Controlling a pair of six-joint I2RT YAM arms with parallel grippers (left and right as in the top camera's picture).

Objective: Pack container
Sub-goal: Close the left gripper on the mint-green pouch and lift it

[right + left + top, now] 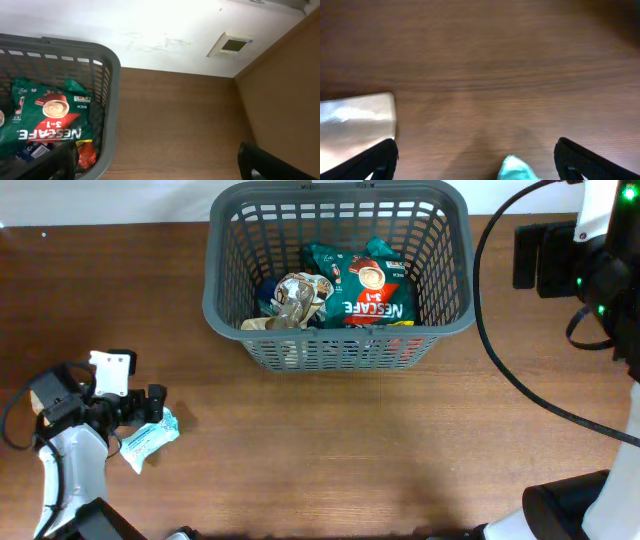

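The left gripper draws back and moves down to the body of the teal packet [150,439] next, since only the packet's corner shows between my open fingertips.
The container [340,333], a dark grey lattice basket, stands at the back centre of the table. Inside it lie a green Nescafe packet [372,290] and a silvery-brown packet [297,298]. A small teal packet [150,437] lies on the wood at the front left. My left gripper [152,404] hovers open just above that packet. In the left wrist view the teal packet's corner [517,171] shows between the spread fingers [376,162], untouched. My right gripper [527,255] is open, right of the container. Its view shows the container rim [113,100] and the Nescafe packet [47,117].
A pale glossy object [355,125] lies at the left of the left wrist view. A black cable [520,385] loops over the right side of the table. A wooden side panel [282,100] and a small wall device [231,45] sit beyond the right gripper [160,165].
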